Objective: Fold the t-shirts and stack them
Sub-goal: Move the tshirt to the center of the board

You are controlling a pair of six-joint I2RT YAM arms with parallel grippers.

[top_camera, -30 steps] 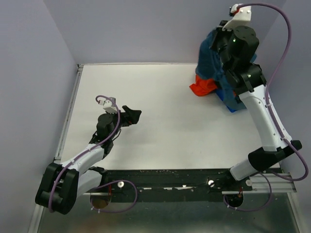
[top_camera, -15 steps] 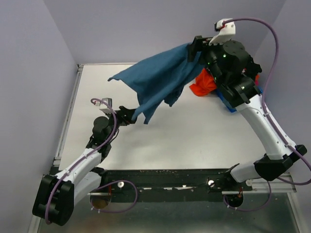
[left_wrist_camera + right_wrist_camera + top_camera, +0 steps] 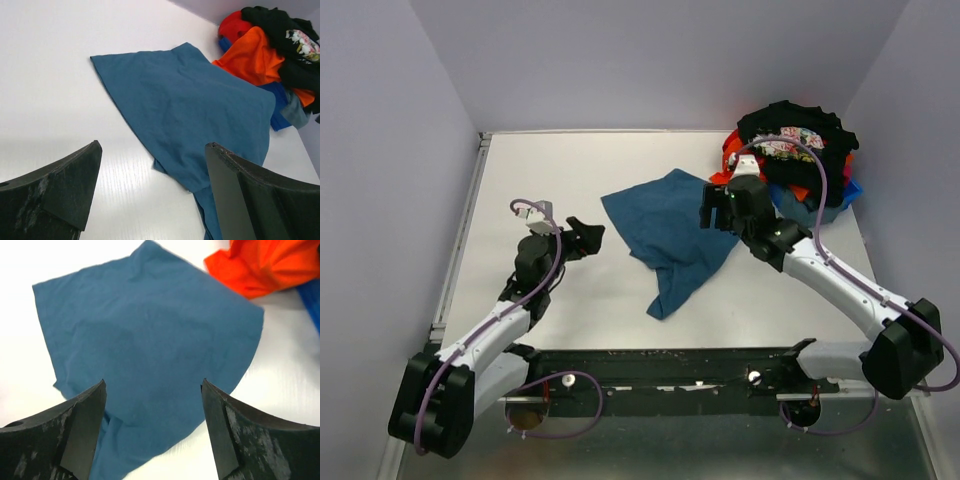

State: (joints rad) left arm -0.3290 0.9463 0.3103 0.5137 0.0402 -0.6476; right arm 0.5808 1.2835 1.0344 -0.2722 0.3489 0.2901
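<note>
The t-shirt's far corner away from the heap lies outward and below. Next, my left gripper reaches outward and down onto that flat, uncovered tip.
A plain teal-blue t-shirt [image 3: 665,240] lies crumpled and partly spread on the white table's middle, a narrow end trailing toward the near edge. My right gripper [image 3: 715,210] hovers open just over its right edge, holding nothing. In the right wrist view the teal-blue t-shirt [image 3: 150,325] fills the space beyond the open right gripper [image 3: 153,384]. My left gripper [image 3: 585,238] stands open to the shirt's left, apart from it; its wrist view shows the teal-blue t-shirt [image 3: 185,100] ahead of the left gripper [image 3: 152,147]. A black floral t-shirt [image 3: 795,135] and an orange-red one [image 3: 728,162] are heaped on a bright blue bin at the back right.
Purple walls close the table [image 3: 540,170] at the back and both sides. A black rail [image 3: 670,370] with the arm bases runs along the near edge. The heap of shirts sits close against the right wall.
My right gripper lifted the teal-blue t-shirt off the heap, swung it left, opened and let it drop onto the table. The right arm came down low. The left arm barely shifted.
</note>
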